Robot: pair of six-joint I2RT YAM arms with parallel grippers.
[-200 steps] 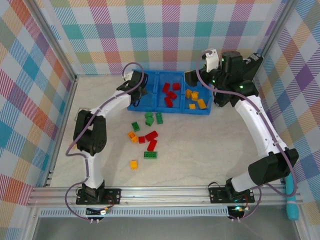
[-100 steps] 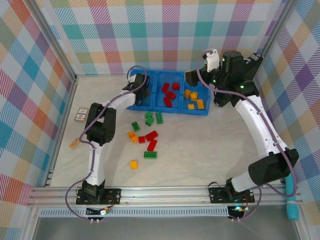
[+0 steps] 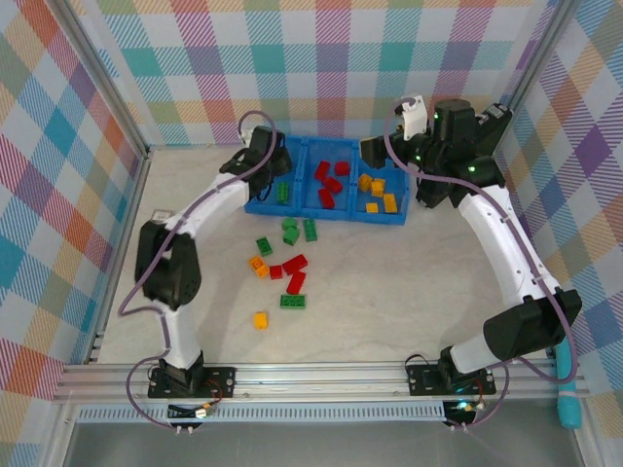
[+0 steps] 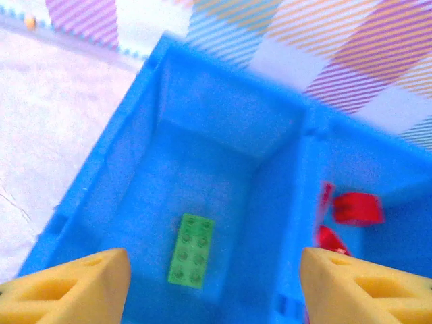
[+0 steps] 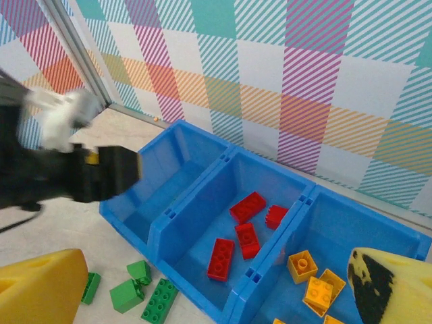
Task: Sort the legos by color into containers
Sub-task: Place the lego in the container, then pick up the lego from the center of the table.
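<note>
I will next move my left gripper back and down to grip the unsorted square green lego in front of the bin, because it lies below and back.
My left gripper (image 3: 273, 161) hangs open over the left compartment of the blue bin (image 3: 326, 216), nothing between its yellow fingers (image 4: 67, 287). A green lego (image 4: 192, 250) lies flat on that compartment's floor, also visible from above as a green lego (image 3: 282, 191). The middle compartment holds several red legos (image 3: 331, 182), the right one several yellow-orange legos (image 3: 378, 190). My right gripper (image 3: 372, 151) stands open above the bin's right end, its fingers (image 5: 40, 287) empty. Loose green legos (image 3: 289, 232), red legos (image 3: 295, 263) and orange legos (image 3: 260, 319) lie on the table in front of the bin.
In the right wrist view the bin's red bricks (image 5: 248, 206), orange bricks (image 5: 302, 265) and green bricks on the table (image 5: 160, 301) are clear, with the blurred left arm (image 5: 81, 175) over the left compartment. Checked walls close in the table's back and sides.
My left gripper has opened and let go of the green lego, which now lies in the left compartment. The left arm's elbow swung. The right arm stayed put.
</note>
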